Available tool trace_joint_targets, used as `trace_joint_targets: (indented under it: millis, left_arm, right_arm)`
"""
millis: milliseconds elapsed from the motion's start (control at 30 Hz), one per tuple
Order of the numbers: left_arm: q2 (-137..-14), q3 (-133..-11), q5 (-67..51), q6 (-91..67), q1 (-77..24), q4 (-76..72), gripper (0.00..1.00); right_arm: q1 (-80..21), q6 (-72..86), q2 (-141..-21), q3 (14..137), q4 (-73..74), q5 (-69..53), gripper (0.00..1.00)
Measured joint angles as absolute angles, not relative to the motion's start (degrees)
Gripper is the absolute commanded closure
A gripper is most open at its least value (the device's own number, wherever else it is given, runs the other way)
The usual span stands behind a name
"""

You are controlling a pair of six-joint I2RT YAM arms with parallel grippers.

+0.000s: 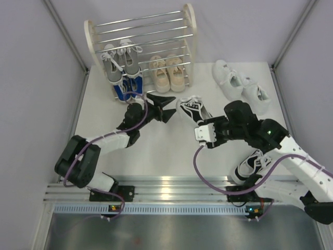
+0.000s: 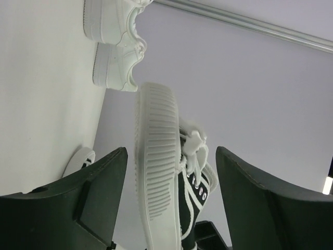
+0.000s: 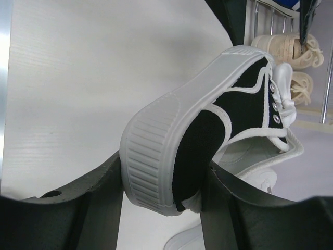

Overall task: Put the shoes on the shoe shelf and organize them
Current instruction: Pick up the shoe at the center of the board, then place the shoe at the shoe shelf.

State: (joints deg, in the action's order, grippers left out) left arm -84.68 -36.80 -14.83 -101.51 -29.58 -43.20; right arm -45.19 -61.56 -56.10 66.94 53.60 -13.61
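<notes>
My right gripper holds the shoe and will next carry it outward to the shelf, lower it onto the shelf's middle rails above the beige shoes and let go, because those rails are empty there.
My right gripper is shut on the heel of a black-and-white shoe, one finger on the ribbed white sole and the other inside the collar. My left gripper stands open just left of that shoe, whose sole shows between its fingers without touching them. The shoe shelf at the back holds grey shoes, beige shoes and blue shoes lower down. A second black-and-white shoe lies by the right arm.
A pair of white shoes lies on the table right of the shelf. Grey walls close in the table on the left, right and back. The aluminium rail with the arm bases runs along the near edge.
</notes>
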Motion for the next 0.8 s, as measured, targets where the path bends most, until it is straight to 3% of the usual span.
trace_joint_targets:
  millis: [233,467,800]
  left_arm:
    - [-74.5,-36.2,-17.0,-91.3,-23.6,-31.0,0.2]
    - [-61.1,-36.1,-16.8,-71.7,-20.7,-8.7,0.2]
    - [-26.7,-27.1,-9.5,-55.3,-20.7,11.3,0.2]
  right_arm:
    - [-45.1,-62.0,-56.5,69.6,55.8,-12.7,1.0]
    - [-45.2,-65.6,-63.9,77.8,56.0,-10.7,1.0]
    - [-45.9,-69.5,-84.8,98.2,53.4,-7.4,1.0]
